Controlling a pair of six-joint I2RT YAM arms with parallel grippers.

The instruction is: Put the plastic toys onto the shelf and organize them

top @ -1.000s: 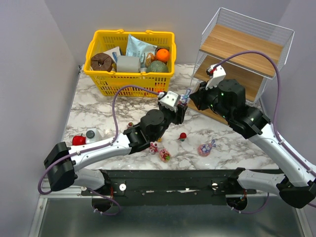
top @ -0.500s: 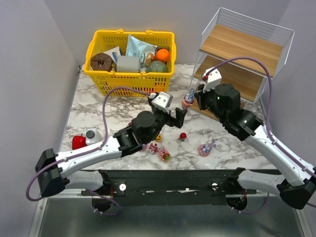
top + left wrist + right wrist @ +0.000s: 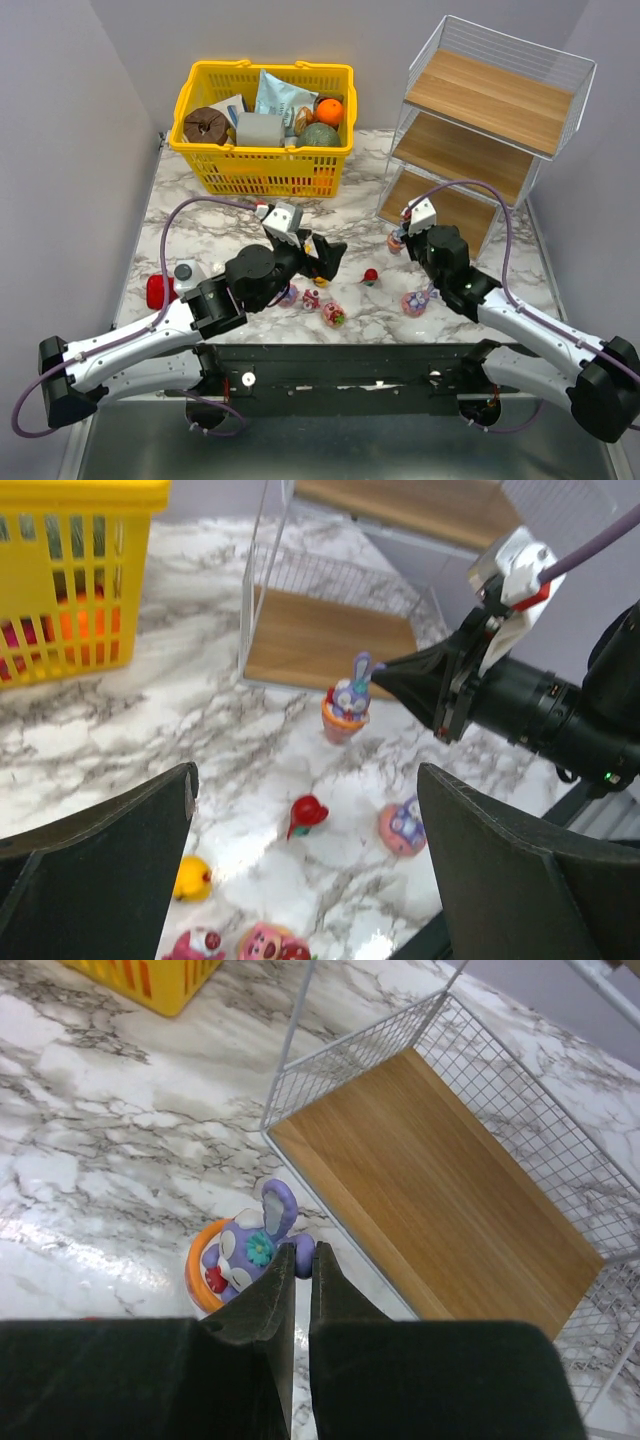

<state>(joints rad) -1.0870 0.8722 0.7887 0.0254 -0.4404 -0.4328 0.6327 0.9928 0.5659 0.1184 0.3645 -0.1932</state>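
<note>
Next, my right gripper carries the bunny toy (image 3: 396, 241) outward and releases it on the lowest board's front part (image 3: 442, 216), as that board lies just outward of the fingers.
My right gripper (image 3: 298, 1250) is shut on the ear of a purple bunny toy in an orange cup (image 3: 240, 1255), held low over the marble just in front of the shelf's lowest board (image 3: 430, 1180). From above, that bunny toy (image 3: 396, 241) hangs at the right gripper (image 3: 400, 234), below the three-tier wire shelf (image 3: 490, 110). My left gripper (image 3: 325, 255) is open and holds nothing, hovering over the loose toys. Under it lie a red toy (image 3: 305, 813), a pink and purple toy (image 3: 402, 828), a yellow duck (image 3: 192, 877) and two pink figures (image 3: 265, 945).
A yellow basket (image 3: 265, 115) full of groceries stands at the back left. A red pepper-like object (image 3: 158, 290) and a white bottle with a grey cap (image 3: 185, 272) sit at the left edge. Grey walls close in on both sides.
The left gripper opened, let go of the bunny toy and drew back toward the near left. The right gripper kept the toy and carried it down toward the lowest tier.
</note>
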